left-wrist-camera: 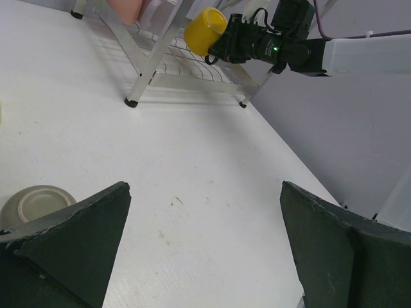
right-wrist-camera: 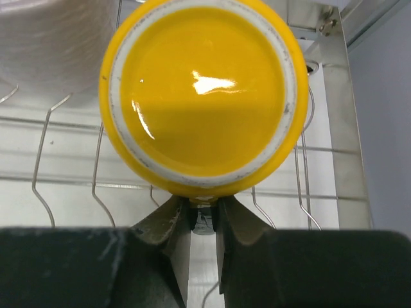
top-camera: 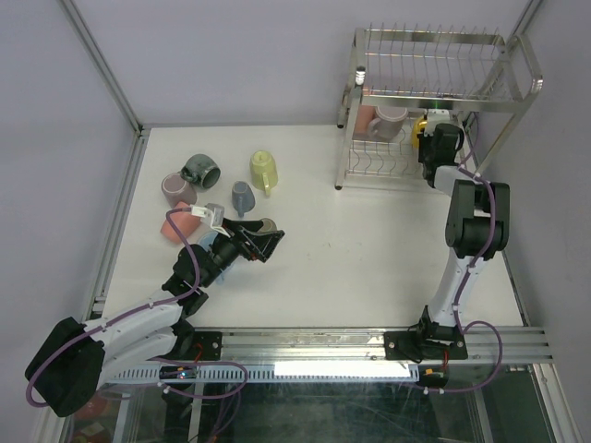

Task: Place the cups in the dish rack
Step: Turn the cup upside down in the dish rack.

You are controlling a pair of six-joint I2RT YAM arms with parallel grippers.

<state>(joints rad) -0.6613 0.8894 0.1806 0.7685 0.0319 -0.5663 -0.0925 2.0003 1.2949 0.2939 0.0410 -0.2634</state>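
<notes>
My right gripper moves outward and toward the shelf's mauve cup next, releasing the yellow cup [right-wrist-camera: 199, 96] on the wavy wires beside it, as those are bare.
The chrome dish rack [top-camera: 434, 65] stands at the far right, with a salmon pink cup [top-camera: 365, 115] and a mauve cup [top-camera: 390, 120] on its lower shelf. My right gripper [top-camera: 427, 138] is at that shelf, shut on the handle of a yellow cup [right-wrist-camera: 199, 96] whose base faces the wrist camera, above the shelf's wavy wires [right-wrist-camera: 64, 128]. My left gripper [top-camera: 263, 242] hovers open and empty over the table's left half, next to a taupe cup [left-wrist-camera: 35, 202]. Several cups lie on the table at left: dark grey-green [top-camera: 200, 169], yellow-green [top-camera: 264, 170], grey-blue [top-camera: 243, 196], salmon pink [top-camera: 180, 224].
Another mauve cup [top-camera: 178, 189] lies near the table's left edge, and a light blue one [top-camera: 208, 242] is partly hidden by my left arm. The rack's feet [left-wrist-camera: 131, 101] rest on the white table. Walls close the table on the left, back and right.
</notes>
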